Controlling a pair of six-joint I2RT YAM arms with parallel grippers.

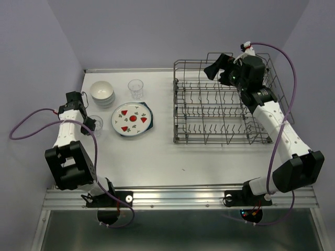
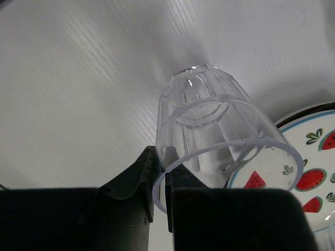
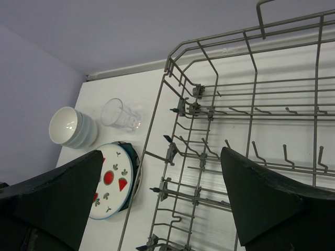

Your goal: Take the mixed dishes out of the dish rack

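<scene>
I will lower the still-hovering tumbler with my left gripper until its base stands on the bare tabletop beside the watermelon-patterned plate, then let go of its rim. That tabletop is below the gripper.
My left gripper (image 2: 161, 163) is shut on the rim of a clear glass tumbler (image 2: 220, 130), one finger inside and one outside. In the top view that gripper (image 1: 90, 123) and tumbler (image 1: 97, 124) are at the table's left, just beside the watermelon-patterned plate (image 1: 131, 119). That plate lies on the dark teal plate (image 1: 149, 112). Stacked white bowls (image 1: 102, 92) and a second tumbler (image 1: 136, 89) stand behind them. The grey wire dish rack (image 1: 225, 112) on the right shows no dishes. My right gripper (image 1: 217, 69) hangs open over the rack's back edge (image 3: 209, 44).
A purple wall closes off the back and both sides. The rack's taller wire side (image 1: 275, 78) rises by my right arm. Bare white table (image 1: 157, 157) lies in front of the plates and the rack.
</scene>
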